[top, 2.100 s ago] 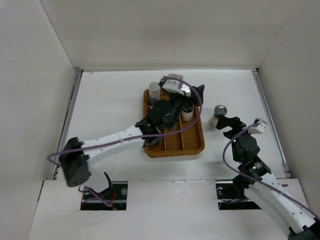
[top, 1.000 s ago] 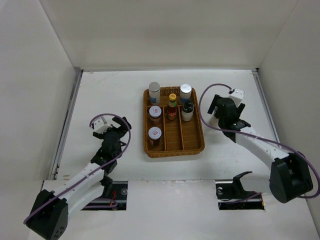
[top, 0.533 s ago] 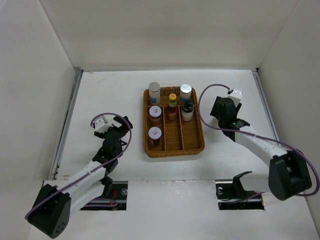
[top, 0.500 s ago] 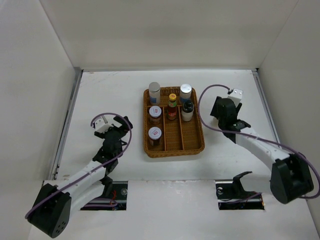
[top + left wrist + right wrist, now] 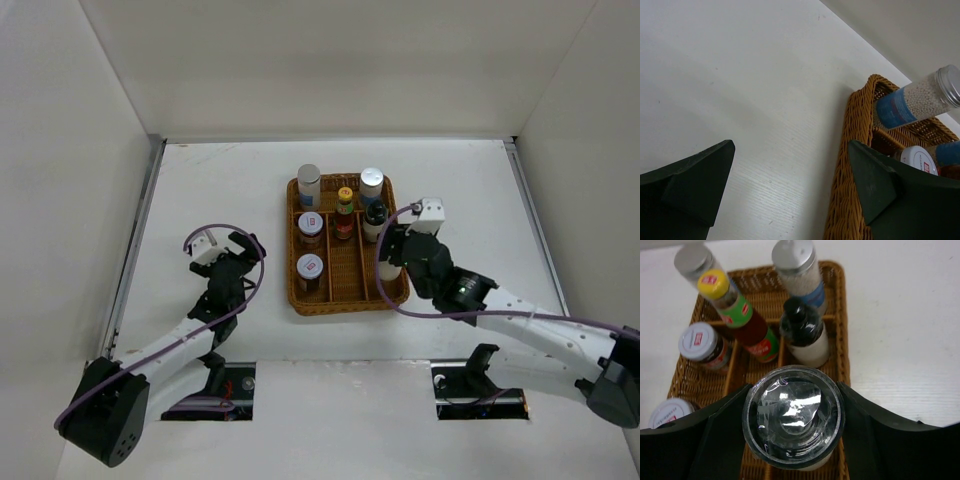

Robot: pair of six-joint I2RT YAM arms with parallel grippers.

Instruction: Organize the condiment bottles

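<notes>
Next, my right gripper lowers the pale shaker and releases it upright on the empty bottom of the basket's lane beside the black-capped shaker (image 5: 802,335). That spot lies clear of other bottles.
My right gripper (image 5: 792,416) is shut on the grey-capped pale shaker (image 5: 792,415), held upright over the right lane of the wicker basket (image 5: 842,315), just in front of the black-capped shaker (image 5: 802,335); whether it touches the basket floor I cannot tell. In the basket stand two silver-topped shakers (image 5: 309,181) (image 5: 371,182), the red sauce bottle (image 5: 345,207) and two white-lidded brown jars (image 5: 311,226) (image 5: 309,268). The right gripper (image 5: 392,258) is at the basket's right side. My left gripper (image 5: 238,246) (image 5: 791,147) hangs open over the table left of the basket (image 5: 850,165).
White walls enclose the table on three sides. The right arm (image 5: 520,320) stretches from the near right toward the basket. The left arm (image 5: 180,340) lies along the near left. A metal rail (image 5: 135,250) runs along the table's left edge.
The right gripper closed on the grey-capped shaker that stood right of the basket and carried it left and nearer, over the basket's right lane. The left gripper opened a little wider.
</notes>
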